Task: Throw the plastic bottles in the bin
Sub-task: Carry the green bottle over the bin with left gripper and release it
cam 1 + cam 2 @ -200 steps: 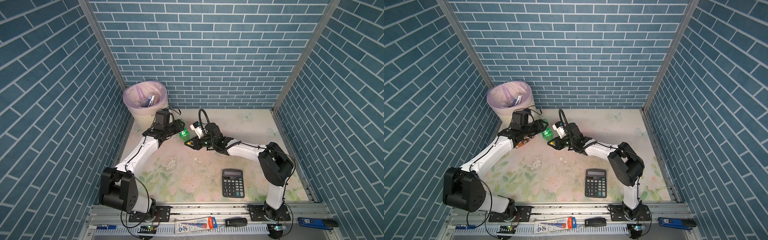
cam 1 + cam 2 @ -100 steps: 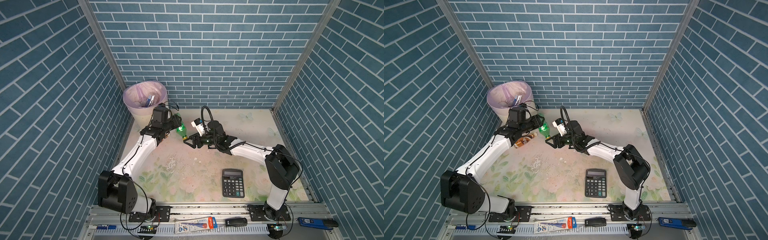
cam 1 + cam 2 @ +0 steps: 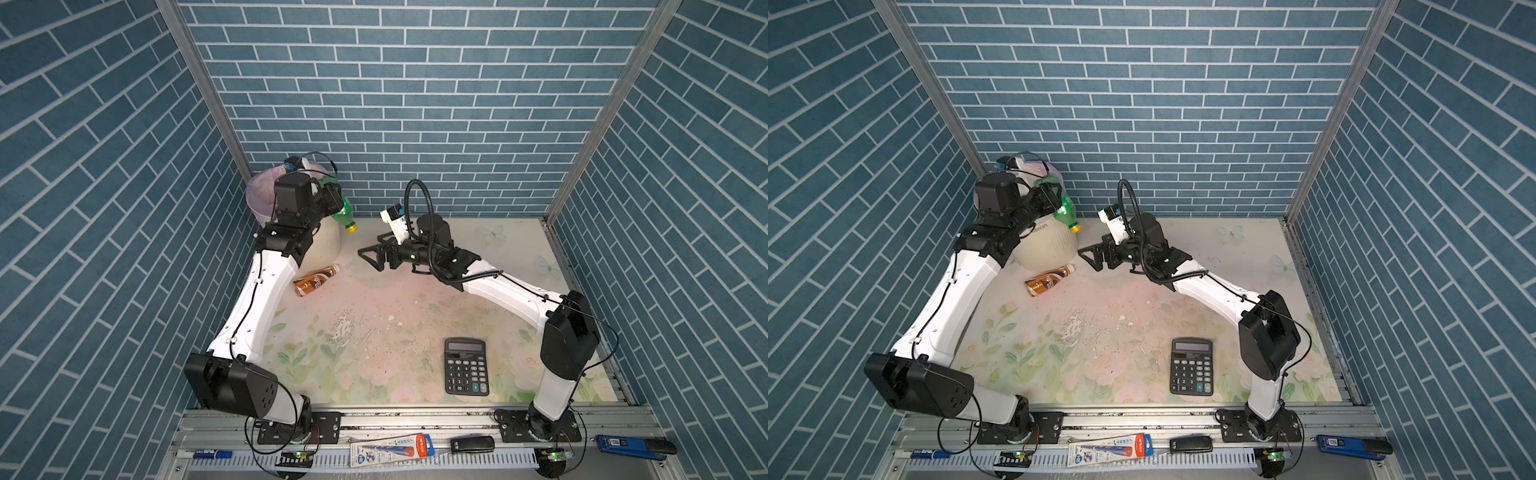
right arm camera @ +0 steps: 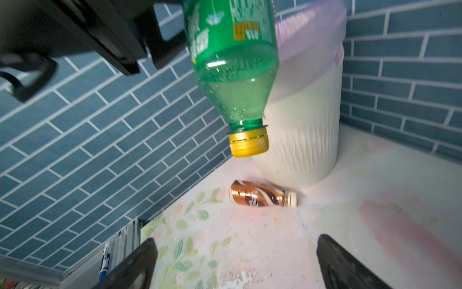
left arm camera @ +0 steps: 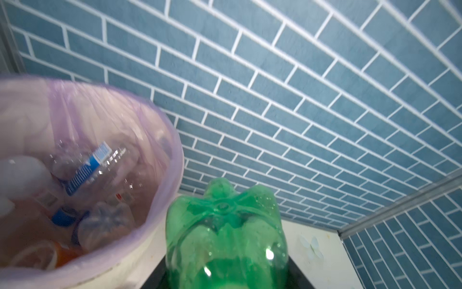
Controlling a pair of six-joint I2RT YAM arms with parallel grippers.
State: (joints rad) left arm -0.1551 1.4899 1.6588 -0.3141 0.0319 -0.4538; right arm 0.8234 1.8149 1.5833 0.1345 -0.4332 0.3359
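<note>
I should lift my left gripper next and move it over the bin's opening (image 3: 265, 189) to let go of the green bottle (image 3: 344, 212), because the bottle's cap still hangs outside, below the bin's rim.
A green plastic bottle (image 3: 344, 212) (image 3: 1067, 212) with a yellow cap hangs cap-down, and my left gripper (image 3: 331, 199) is shut on its body. It is raised beside the rim of the bin (image 3: 328, 245) (image 3: 1051, 246). In the left wrist view the green bottle's base (image 5: 225, 237) fills the foreground next to the bin's lilac-lined rim (image 5: 175, 155). Several bottles lie inside, one clear with a blue label (image 5: 92, 162). A brown coffee bottle (image 3: 316, 280) (image 4: 260, 197) lies on the table at the bin's foot. My right gripper (image 3: 371, 259) (image 4: 235, 262) stands open and empty, high over the table.
A black calculator (image 3: 466, 365) (image 3: 1192, 365) lies at the front right of the floral table. Blue brick walls close in three sides, and the bin stands in the back left corner. Pens and a marker lie on the front rail (image 3: 390, 446).
The right gripper has opened and let go of the green bottle. The left arm has lifted the bottle from near the table up to the bin's rim.
</note>
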